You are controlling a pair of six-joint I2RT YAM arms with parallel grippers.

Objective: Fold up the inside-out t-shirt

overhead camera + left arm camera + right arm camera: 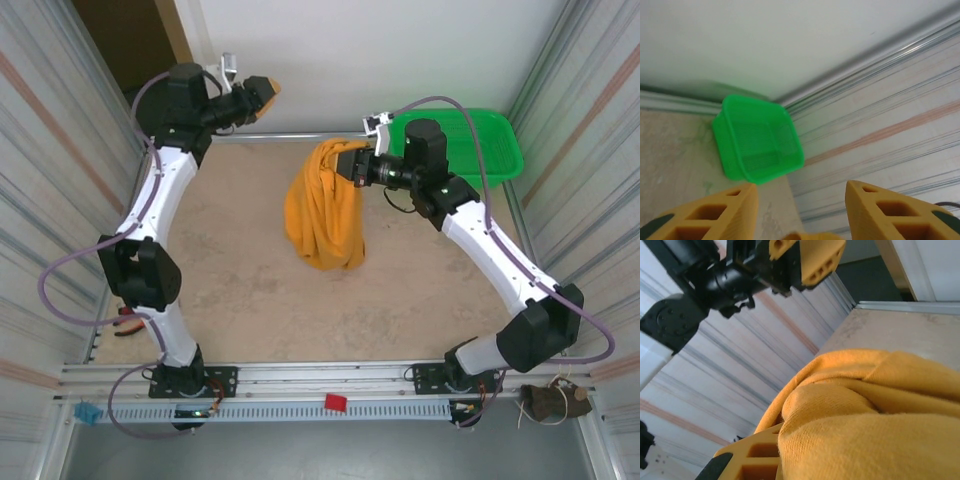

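Observation:
The t-shirt's resting lower end [330, 248] lies below my right gripper and back toward my base. My right gripper needs to go down toward it next and release the bunched t-shirt.
The mustard-orange t-shirt [322, 210] hangs bunched in a long drape from my right gripper [345, 163], which is shut on its top edge above the back middle of the table; its lower end rests on the tabletop. In the right wrist view the cloth [865, 410] covers the jaws, with one yellow finger [747, 460] showing beneath it. No tag or print shows. My left gripper [262, 95] is raised at the back left, away from the shirt, open and empty. Its fingers [715, 215] stand wide apart. It also appears from the right wrist [797, 252].
A green plastic basket [470, 150] [757, 137] sits in the back right corner against the wall. Corrugated metal walls close in both sides. The tan tabletop [240, 290] lies bare in front of the shirt. A small red piece [335, 403] sits on the front rail.

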